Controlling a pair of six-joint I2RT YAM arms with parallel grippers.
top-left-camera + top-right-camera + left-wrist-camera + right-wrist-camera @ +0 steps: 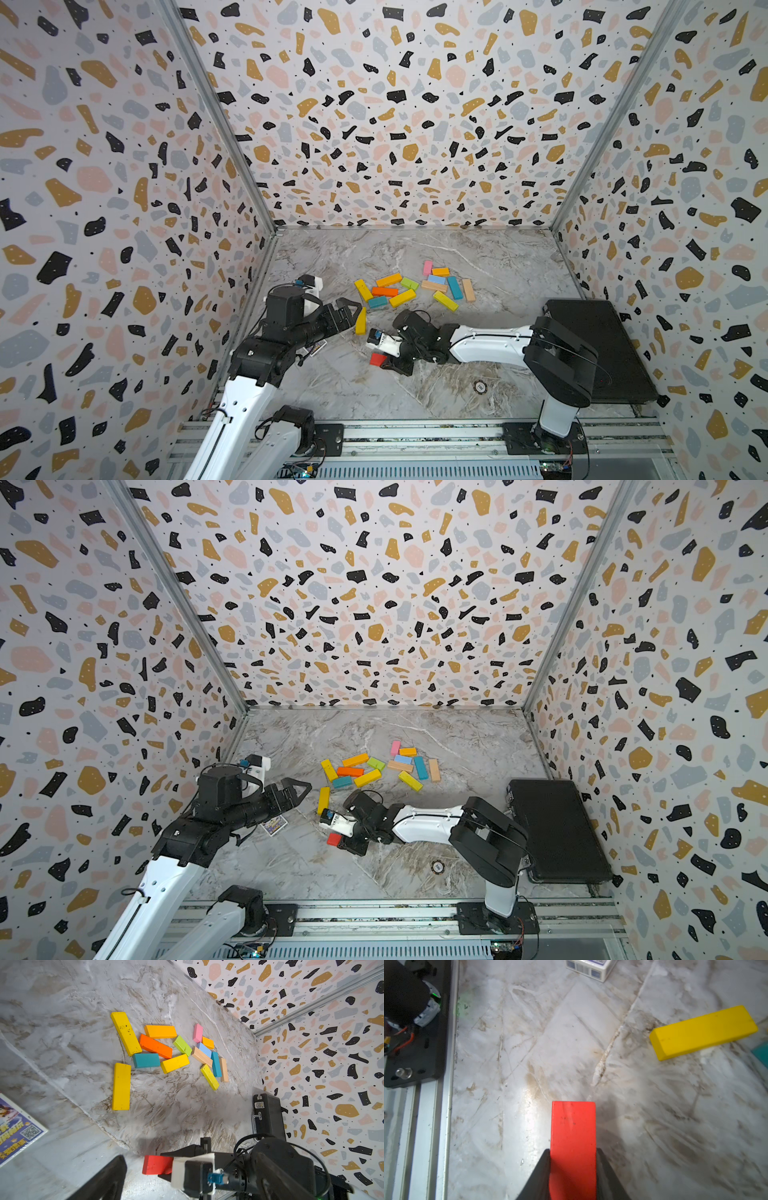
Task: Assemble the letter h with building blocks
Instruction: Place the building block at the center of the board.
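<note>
The red block in my right gripper next needs to go down onto the bare marble close below, clear of the long yellow block [360, 321], and be released.
My right gripper [384, 360] [573, 1150] is shut on a red block [377, 359] [333, 839] [573, 1126], low over the marble table near its front middle; in the left wrist view the red block [156, 1164] sticks out past the black fingers. A long yellow block [360, 321] [121, 1086] [704, 1031] lies alone just behind it. My left gripper [353, 315] [301, 791] stands open and empty beside that yellow block, on its left. The other building blocks lie in a loose pile [409, 284] [155, 1046] further back: yellow, orange, teal, green, pink, light blue and plain wood.
A black case [602, 349] [268, 1115] lies along the right wall. A small printed card box [274, 825] [18, 1126] sits under the left arm. A round disc [481, 387] is set in the table near the front rail [415, 432]. Patterned walls close three sides.
</note>
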